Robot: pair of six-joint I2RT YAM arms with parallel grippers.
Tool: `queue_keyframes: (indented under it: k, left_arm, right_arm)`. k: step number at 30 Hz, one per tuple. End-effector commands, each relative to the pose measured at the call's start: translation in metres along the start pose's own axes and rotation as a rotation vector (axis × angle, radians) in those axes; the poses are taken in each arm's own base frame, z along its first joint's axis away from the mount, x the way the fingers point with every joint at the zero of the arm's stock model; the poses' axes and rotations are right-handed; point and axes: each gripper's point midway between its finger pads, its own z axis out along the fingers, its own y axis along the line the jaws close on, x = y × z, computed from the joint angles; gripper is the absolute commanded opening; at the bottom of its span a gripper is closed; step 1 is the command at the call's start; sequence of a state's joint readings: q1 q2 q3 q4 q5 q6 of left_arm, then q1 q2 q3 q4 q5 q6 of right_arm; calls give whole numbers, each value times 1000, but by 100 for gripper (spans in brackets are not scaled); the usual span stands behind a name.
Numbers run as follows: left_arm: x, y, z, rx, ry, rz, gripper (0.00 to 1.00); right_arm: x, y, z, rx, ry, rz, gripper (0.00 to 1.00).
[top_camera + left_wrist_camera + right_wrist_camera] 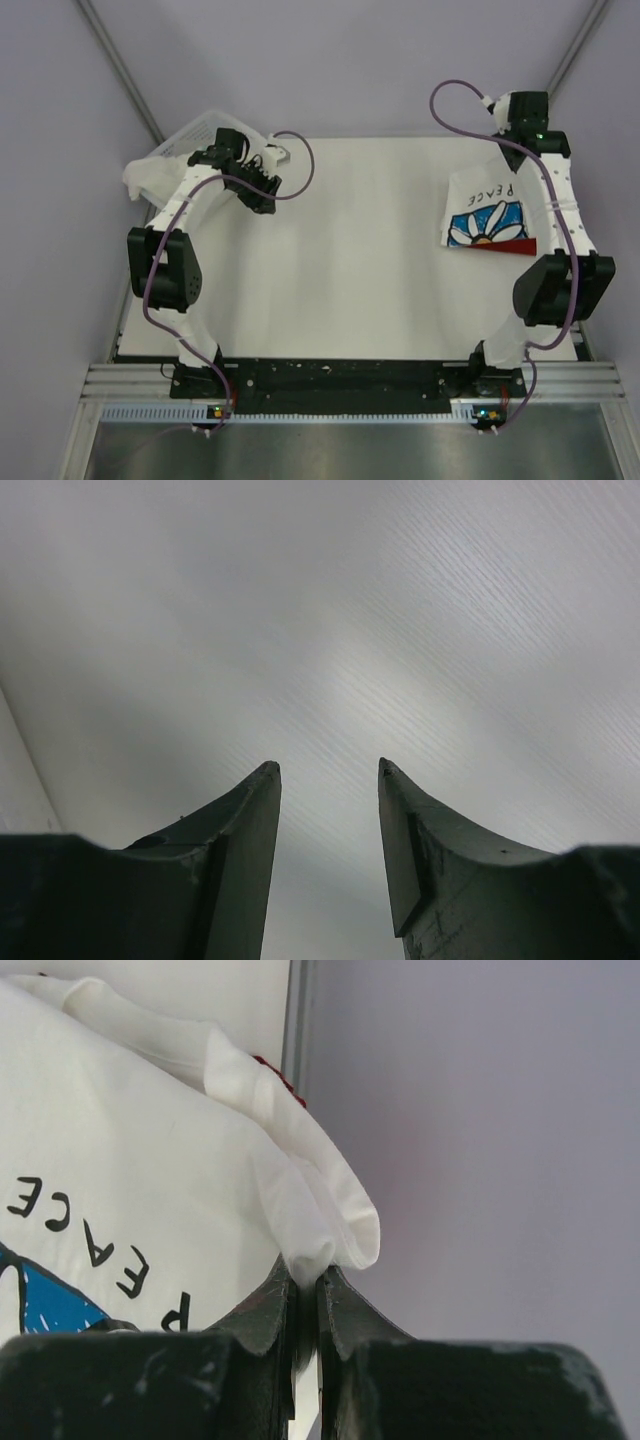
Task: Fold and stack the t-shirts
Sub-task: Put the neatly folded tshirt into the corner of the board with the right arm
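My right gripper will next move down, shifting right in the top view, to release the white t-shirt's fold onto the red cloth [270,1064] by the bar, which lies below the gripper.
A white t-shirt [487,213] lettered PEACE, with a blue flower graphic, is held up by my right gripper at the table's right edge. A red t-shirt [503,250] peeks out beneath its near edge. My right gripper [512,163] is at the shirt's far right corner. In the right wrist view it [307,1276] is shut on a bunched fold of the white t-shirt [120,1130], with a sliver of red cloth [270,1064] behind. My left gripper [260,195] hovers at the far left of the table. In the left wrist view it [329,770] is open and empty over bare white surface.
A white lattice basket [195,130] stands at the far left corner, with white cloth [148,182] hanging over its near side. The white table [350,260] has metal rails along its right and near edges. Grey walls enclose the space.
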State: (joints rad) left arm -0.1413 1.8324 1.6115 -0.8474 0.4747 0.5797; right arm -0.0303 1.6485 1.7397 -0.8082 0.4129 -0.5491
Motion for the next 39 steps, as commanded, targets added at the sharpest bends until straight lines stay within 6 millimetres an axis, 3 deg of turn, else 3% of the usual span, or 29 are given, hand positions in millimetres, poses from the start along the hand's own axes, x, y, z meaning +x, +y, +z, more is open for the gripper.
queue_keyframes:
  k: [1, 6, 13, 19, 20, 22, 23, 24, 25, 26, 28, 29, 31, 34, 39]
  left_arm:
    - [-10, -5, -18, -8, -39, 35, 49]
    - [-10, -2, -19, -22, -33, 42, 49]
    - [-6, 5, -21, -50, -2, 56, 49]
    - [-8, 13, -24, -79, 24, 80, 49]
    - [-7, 13, -24, -77, 29, 80, 49]
    - [-6, 15, -25, -84, 40, 84, 50]
    - [-6, 16, -25, -89, 44, 84, 50]
    - [-5, 18, -26, -100, 48, 84, 51]
    - [-4, 18, -27, -108, 49, 86, 62]
    - [-4, 19, -29, -116, 49, 87, 64]
    - [-5, 16, -34, -120, 41, 90, 82]
    - [-5, 13, -37, -118, 35, 89, 99]
    - [-7, 5, -46, -121, 13, 94, 99]
    - [-4, -7, -58, -133, -21, 98, 99]
    - [13, -29, -80, -200, -91, 90, 99]
  right_arm:
    - [-3, -33, 13, 66, -3, 33, 0]
    - [15, -31, 54, 35, 60, 22, 0]
    - [47, -49, 107, 76, 182, 35, 0]
    - [67, -45, 144, 61, 236, 57, 0]
    - [67, -51, 146, 89, 245, 81, 14]
    - [74, -64, 151, 152, 281, 115, 53]
    - [76, -72, 149, 199, 298, 131, 64]
    - [75, -84, 144, 250, 301, 151, 68]
    - [71, -95, 136, 296, 295, 177, 75]
    - [63, -105, 125, 329, 270, 208, 96]
    - [41, -116, 100, 354, 188, 277, 99]
    - [31, -119, 86, 347, 142, 297, 99]
    - [8, -113, 57, 305, 44, 322, 99]
    - [-20, -84, 17, 205, -81, 286, 99]
    - [-46, 17, -43, -158, -323, 322, 99]
